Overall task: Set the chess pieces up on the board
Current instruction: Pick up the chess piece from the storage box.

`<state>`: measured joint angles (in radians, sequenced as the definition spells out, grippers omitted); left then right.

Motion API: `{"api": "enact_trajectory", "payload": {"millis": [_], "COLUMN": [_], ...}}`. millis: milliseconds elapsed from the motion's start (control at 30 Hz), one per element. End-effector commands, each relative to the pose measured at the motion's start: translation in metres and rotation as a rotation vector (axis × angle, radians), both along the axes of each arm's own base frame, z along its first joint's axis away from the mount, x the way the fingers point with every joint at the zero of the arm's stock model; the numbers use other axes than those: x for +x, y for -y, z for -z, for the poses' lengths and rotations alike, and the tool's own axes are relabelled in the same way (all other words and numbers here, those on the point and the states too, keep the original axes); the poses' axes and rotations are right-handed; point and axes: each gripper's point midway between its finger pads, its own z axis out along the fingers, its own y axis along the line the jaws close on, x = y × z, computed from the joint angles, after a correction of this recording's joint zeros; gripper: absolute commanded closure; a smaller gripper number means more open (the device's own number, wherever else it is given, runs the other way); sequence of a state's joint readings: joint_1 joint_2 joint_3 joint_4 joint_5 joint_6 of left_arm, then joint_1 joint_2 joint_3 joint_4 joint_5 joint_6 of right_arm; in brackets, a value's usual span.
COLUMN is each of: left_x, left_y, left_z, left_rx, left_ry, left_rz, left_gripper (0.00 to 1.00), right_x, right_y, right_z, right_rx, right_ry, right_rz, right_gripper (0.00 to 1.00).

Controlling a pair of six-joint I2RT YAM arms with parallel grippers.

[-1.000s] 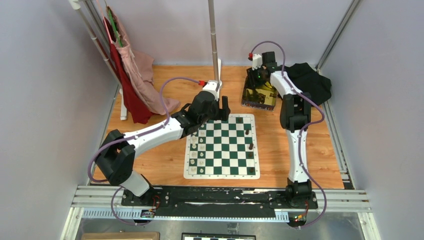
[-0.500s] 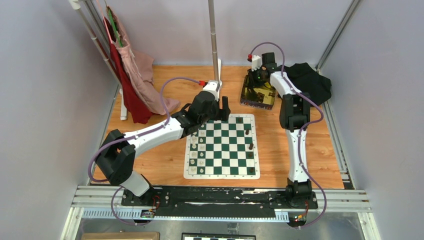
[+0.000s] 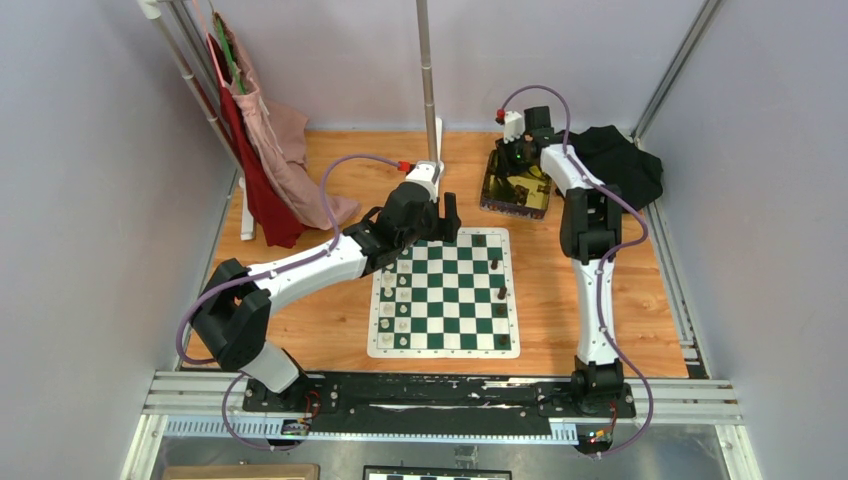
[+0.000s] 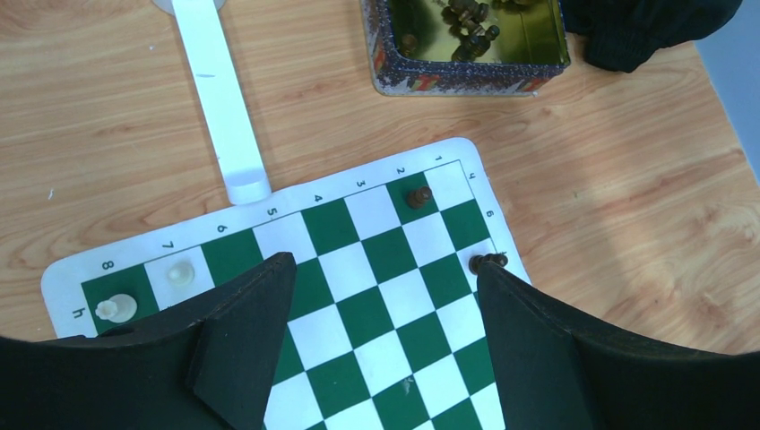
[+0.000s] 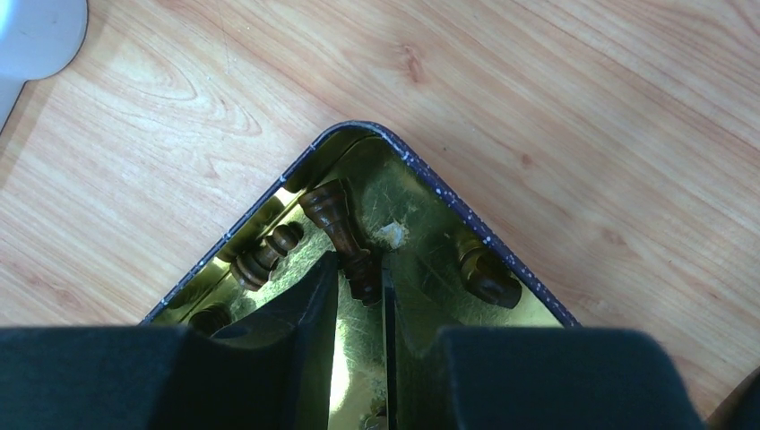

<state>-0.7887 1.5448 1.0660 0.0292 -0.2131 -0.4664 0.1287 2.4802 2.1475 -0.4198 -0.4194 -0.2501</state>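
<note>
The board's middle squares are empty, so my right gripper will next lift from the tin (image 3: pixel 518 190), come back and down onto them, and release the dark piece.
The green-and-white board (image 3: pixel 445 295) lies mid-table, with a few dark brown chess pieces (image 3: pixel 501 294) along its right edge. My left gripper (image 3: pixel 430 225) hovers open over the middle of the board's far edge; its fingers straddle bare squares (image 4: pixel 394 305), and one dark piece (image 4: pixel 418 196) stands beyond them. My right gripper (image 3: pixel 518 160) reaches down into the gold tin (image 3: pixel 518 190). In the right wrist view, that gripper (image 5: pixel 360 269) is shut on the narrow end of a dark brown chess piece (image 5: pixel 336 219) lying in the tin's corner. Other dark pieces (image 5: pixel 265 257) lie beside it.
Cream-white figures (image 3: pixel 388 295) stand on the board's left columns. A black cloth (image 3: pixel 620 165) lies right of the tin. Clothes (image 3: pixel 265 150) hang on a rack at the far left, and a stand's pole (image 3: pixel 428 90) and white foot (image 4: pixel 220 98) sit behind the board.
The right gripper's jaws have closed from wide apart onto a dark piece inside the tin. The left arm has not moved.
</note>
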Motion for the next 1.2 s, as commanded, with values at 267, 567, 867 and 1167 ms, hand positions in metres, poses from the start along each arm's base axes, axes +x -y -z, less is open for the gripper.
{"api": "enact_trajectory", "payload": {"millis": [267,567,867,1167], "left_x": [0.002,0.001,-0.007,-0.043], "left_y": [0.001,-0.002,-0.016,-0.058], "left_z": [-0.02,-0.03,-0.053,-0.073], "left_rx": [-0.034,-0.045,-0.063,-0.129], "left_ry": [0.045,0.064,0.1,0.124], "left_rz": [0.0,-0.008,-0.03,-0.077], "left_gripper": [0.2,0.21,0.21,0.22], "right_x": [-0.009,-0.011,-0.03,-0.107], "right_y": [0.011,0.015,0.012,-0.022], "right_z": [-0.031,-0.05,-0.081,-0.126], "right_rx": [0.019,0.009,-0.027,-0.142], "right_ry": [0.022,0.057,0.086,0.111], "right_rz": [0.037,0.056,0.086,0.056], "right_gripper": [1.0,1.0,1.0,1.0]}}
